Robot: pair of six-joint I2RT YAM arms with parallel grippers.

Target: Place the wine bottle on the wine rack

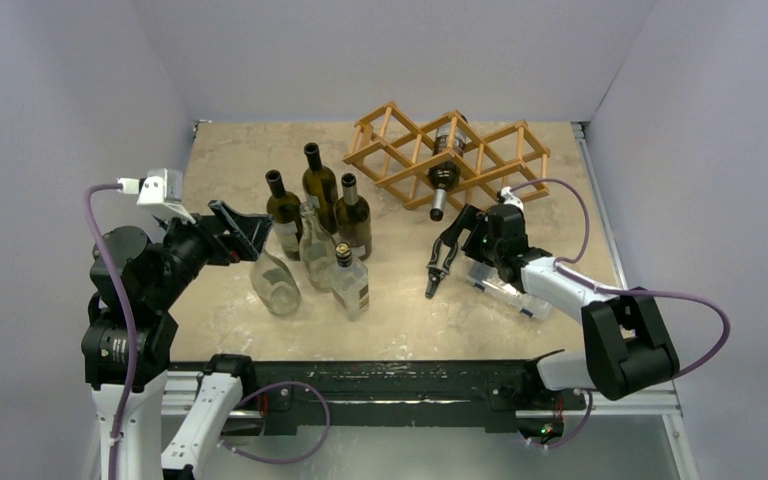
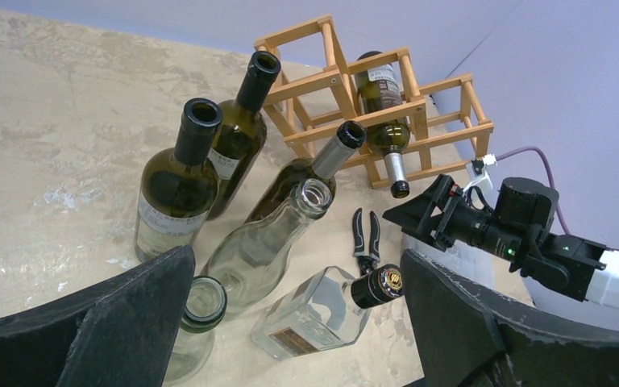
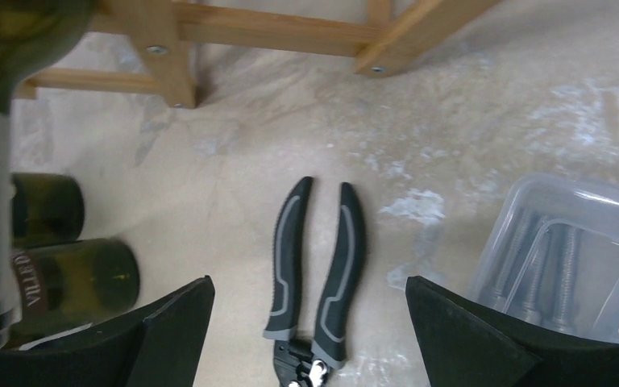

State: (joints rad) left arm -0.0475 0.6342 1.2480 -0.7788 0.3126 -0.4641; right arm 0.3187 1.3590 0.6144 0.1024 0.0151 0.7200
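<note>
The square bottle's black cap (image 1: pixel 343 251) (image 2: pixel 378 287) comes next, since the bottle stands before the wine bottles. My left gripper moves to the right in the top view and down onto the cap.
The light-brown wooden wine rack (image 1: pixel 480 160) stands at the back right, with one dark wine bottle (image 1: pixel 446 165) lying in a cell, neck toward me. Three upright dark wine bottles (image 1: pixel 320 185) and clear bottles (image 1: pixel 274 283) cluster left of centre. My left gripper (image 1: pixel 250 232) is open and empty, just left of the cluster. In the left wrist view (image 2: pixel 298 322) the clear bottles sit between its fingers. My right gripper (image 1: pixel 463 232) is open and empty in front of the rack, above black pliers (image 3: pixel 314 274). The rack's bars show in the right wrist view (image 3: pixel 250 28).
A square clear bottle with a black cap (image 1: pixel 350 282) stands at the front of the cluster. The black pliers (image 1: pixel 436 270) lie on the table. A clear plastic box (image 1: pixel 505 288) holding bolts lies under the right arm. Walls close in on three sides.
</note>
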